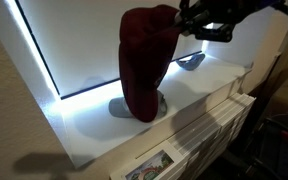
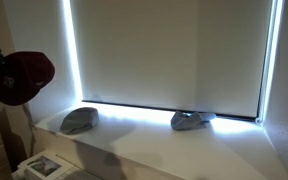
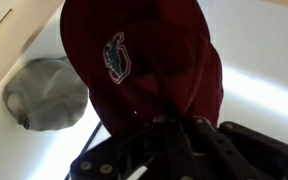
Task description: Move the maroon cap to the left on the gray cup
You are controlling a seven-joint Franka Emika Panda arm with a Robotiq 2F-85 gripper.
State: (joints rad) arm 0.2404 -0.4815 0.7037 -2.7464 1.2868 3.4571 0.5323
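The maroon cap is still hanging to the side of my gripper, so next I lift my gripper toward the blind and then bring it down over the gray cap on the sill (image 2: 79, 120) (image 3: 46, 95).
The maroon cap (image 1: 144, 60) hangs in the air from my gripper (image 1: 187, 22), which is shut on its edge. In the wrist view the cap (image 3: 149, 55) fills the frame with its green, white-edged logo facing the camera, and the gripper (image 3: 156, 122) pinches the fabric. A light gray cap (image 3: 46, 93) lies on the white sill below and to the side of the maroon cap. In an exterior view the gray cap (image 1: 117, 106) is partly hidden behind the hanging cap. In an exterior view the maroon cap (image 2: 22, 77) hangs up and left of the gray cap (image 2: 80, 120).
A small bluish-gray object (image 2: 189, 121) lies further along the white sill (image 2: 154, 150), also in an exterior view (image 1: 191, 62). A closed blind (image 2: 164, 55) with bright light at its edges stands behind. Printed papers (image 1: 154, 165) lie below the sill's front edge.
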